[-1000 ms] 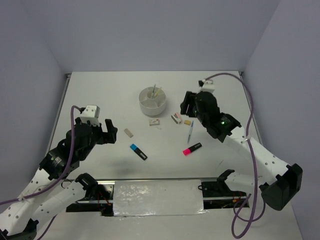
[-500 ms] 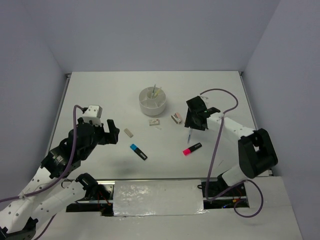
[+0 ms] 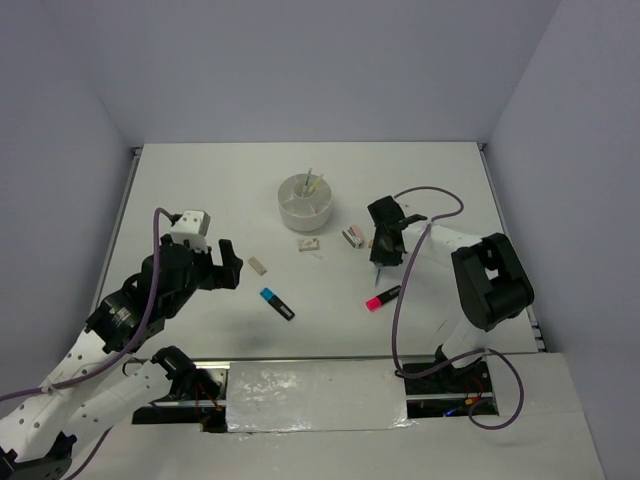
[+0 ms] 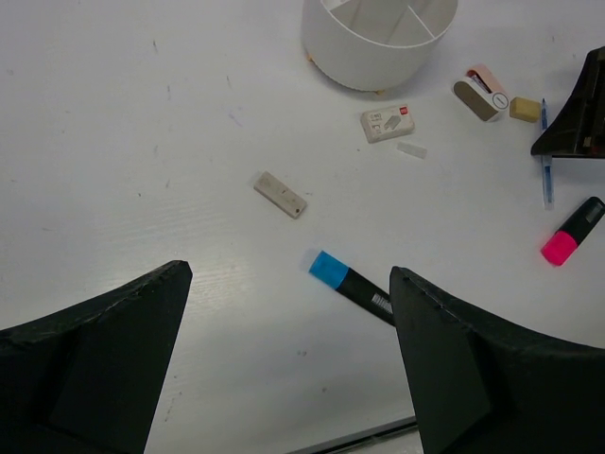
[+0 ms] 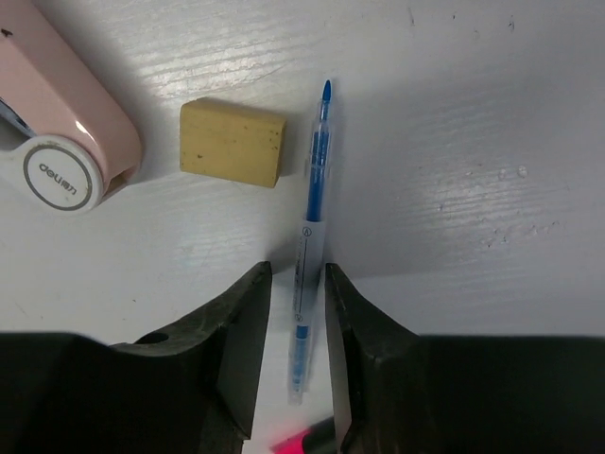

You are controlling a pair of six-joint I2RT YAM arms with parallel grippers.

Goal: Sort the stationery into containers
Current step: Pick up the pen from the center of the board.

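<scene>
The small clear cap lies flat beside the white box, so my left gripper will next move toward the right in the top view and down over it.
The round white organiser cup stands at mid table with thin pens upright in it; it also shows in the left wrist view. My right gripper is down at the table, its jaws narrowly open on either side of the light-blue pen, which lies flat. My left gripper is open and empty, hovering near the blue-and-black highlighter. The pink-and-black highlighter lies just below the right gripper. A beige eraser, a white box of staples and a small yellow eraser lie loose.
A pink-and-white stapler lies beside the yellow eraser, left of the pen. The right arm's cable loops over the table. A foil-covered strip runs along the near edge between the arm bases.
My right arm has folded in and its gripper has dropped to the table, now straddling the light-blue pen. My left gripper has crept slightly right.
</scene>
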